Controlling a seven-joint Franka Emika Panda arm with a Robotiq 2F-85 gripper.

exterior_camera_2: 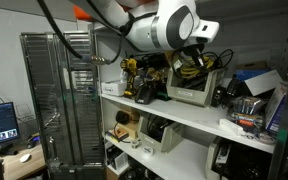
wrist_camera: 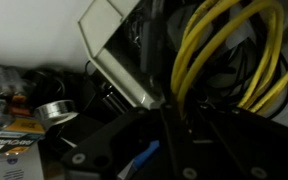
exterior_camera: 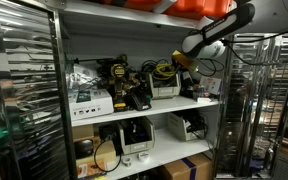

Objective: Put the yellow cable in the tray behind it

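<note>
My gripper will go down toward the white tray's open inside and release the yellow cable there, as its loops are already held over the tray's opening.
The yellow cable [wrist_camera: 224,50] is a coil of thin bright yellow cord, and its loops fill the upper right of the wrist view. My gripper [wrist_camera: 177,108] is shut on its strands, which vanish between the dark fingers. The tray [wrist_camera: 112,40] is a small white bin, and its corner and wall show just beside the cable. In both exterior views the gripper [exterior_camera: 189,62] [exterior_camera_2: 191,60] holds the cable [exterior_camera: 165,70] [exterior_camera_2: 189,70] at the tray [exterior_camera: 164,90] [exterior_camera_2: 189,94] on the upper shelf. The tray's inside is mostly hidden.
Yellow-and-black power tools [exterior_camera: 119,80] [exterior_camera_2: 136,75] stand on the same shelf beside the tray. A larger white labelled box [exterior_camera: 89,100] sits further along. The lower shelf holds bins and cords [exterior_camera: 134,135]. A metal wire rack [exterior_camera_2: 59,90] stands beside the shelving.
</note>
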